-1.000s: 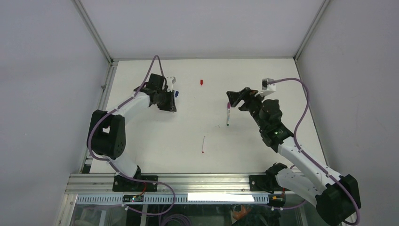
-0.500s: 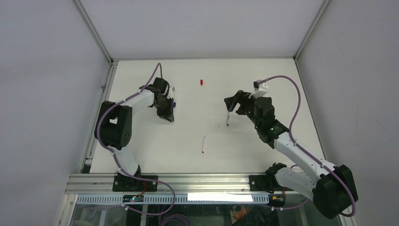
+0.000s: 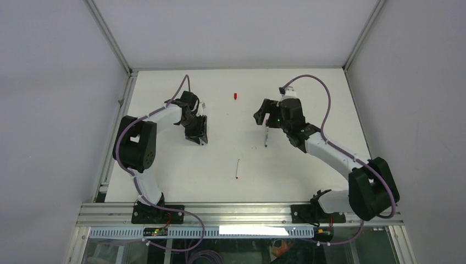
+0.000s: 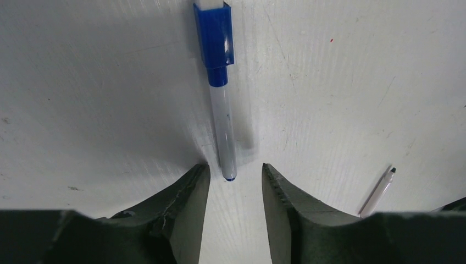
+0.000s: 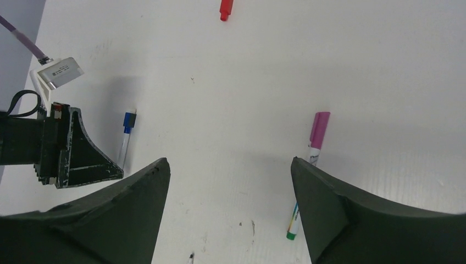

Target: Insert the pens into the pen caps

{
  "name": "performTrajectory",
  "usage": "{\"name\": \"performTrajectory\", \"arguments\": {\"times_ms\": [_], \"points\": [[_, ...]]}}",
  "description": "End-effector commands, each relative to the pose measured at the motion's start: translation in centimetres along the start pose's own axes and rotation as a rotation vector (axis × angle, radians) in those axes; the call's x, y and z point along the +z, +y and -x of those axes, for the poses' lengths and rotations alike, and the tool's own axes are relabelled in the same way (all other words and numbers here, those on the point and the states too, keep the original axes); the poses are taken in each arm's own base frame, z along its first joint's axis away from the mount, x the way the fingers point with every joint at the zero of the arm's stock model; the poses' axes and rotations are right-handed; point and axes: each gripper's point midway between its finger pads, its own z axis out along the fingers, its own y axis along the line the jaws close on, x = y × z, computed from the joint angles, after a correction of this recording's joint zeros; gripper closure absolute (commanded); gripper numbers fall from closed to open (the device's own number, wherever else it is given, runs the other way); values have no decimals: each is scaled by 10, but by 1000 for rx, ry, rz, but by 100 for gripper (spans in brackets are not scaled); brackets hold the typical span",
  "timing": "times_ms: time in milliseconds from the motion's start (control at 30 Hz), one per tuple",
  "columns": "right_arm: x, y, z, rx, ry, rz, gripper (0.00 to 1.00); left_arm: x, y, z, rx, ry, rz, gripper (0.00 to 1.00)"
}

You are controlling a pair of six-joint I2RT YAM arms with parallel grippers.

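The right gripper brings its open fingers back and down around the pen's body by the pen's bare tip (image 3: pixel 238 164) (image 5: pixel 190 260) next, since the thin pen lies uncapped below and back of it.
A white pen pushed into the blue cap (image 4: pixel 214 41) lies flat on the table. Its bare end (image 4: pixel 228 173) sits just ahead of my left gripper (image 4: pixel 235 165), whose jaws stand apart with a gap on each side of it. Another pen wearing the magenta cap (image 5: pixel 319 124) lies by the right finger of my right gripper (image 5: pixel 229 165), which is open and empty above the table (image 3: pixel 308 88). The red cap (image 3: pixel 235 95) lies alone at the back. A thin uncapped pen (image 3: pixel 237 169) lies in the middle.
In the top view my left gripper (image 3: pixel 198 133) and right gripper (image 3: pixel 264 118) hover over the back half of the white table, well apart. Grey walls and a metal frame (image 3: pixel 112 44) close in the sides.
My left gripper has opened and let go of the blue-capped pen, which now rests on the table. The right arm has swung left and back, over the magenta-capped pen.
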Motion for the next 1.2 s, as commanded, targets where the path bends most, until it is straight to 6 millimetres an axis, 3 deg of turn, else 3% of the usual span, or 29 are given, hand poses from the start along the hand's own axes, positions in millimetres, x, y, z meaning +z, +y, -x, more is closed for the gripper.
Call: {"name": "performTrajectory", "arguments": {"times_ms": [0,100,233,400,500,667,800,933,1033,1167], "points": [[21,33,26,-58,-6,75,17,-9,-1,9,18,-36,19,56],[35,48,25,-107,33,91,17,-17,-3,14,26,-68,16,54],[31,52,-6,-170,212,22,20,-37,-7,25,53,-132,5,52],[-9,29,-51,36,403,-192,25,-76,-13,46,114,-263,-14,53],[-37,31,-81,144,547,-266,28,-105,-19,59,158,-373,-23,52],[-56,54,-81,175,618,-339,30,-148,-29,68,208,-531,-54,49],[-43,67,-87,219,627,-340,38,-181,-31,64,236,-616,-48,46],[-30,79,-122,284,725,-333,42,-219,-37,63,252,-696,-59,44],[-30,81,-155,325,810,-354,45,-234,-41,57,248,-735,-85,43],[-27,83,-176,349,827,-376,48,-242,-46,48,249,-754,-118,42]]}}
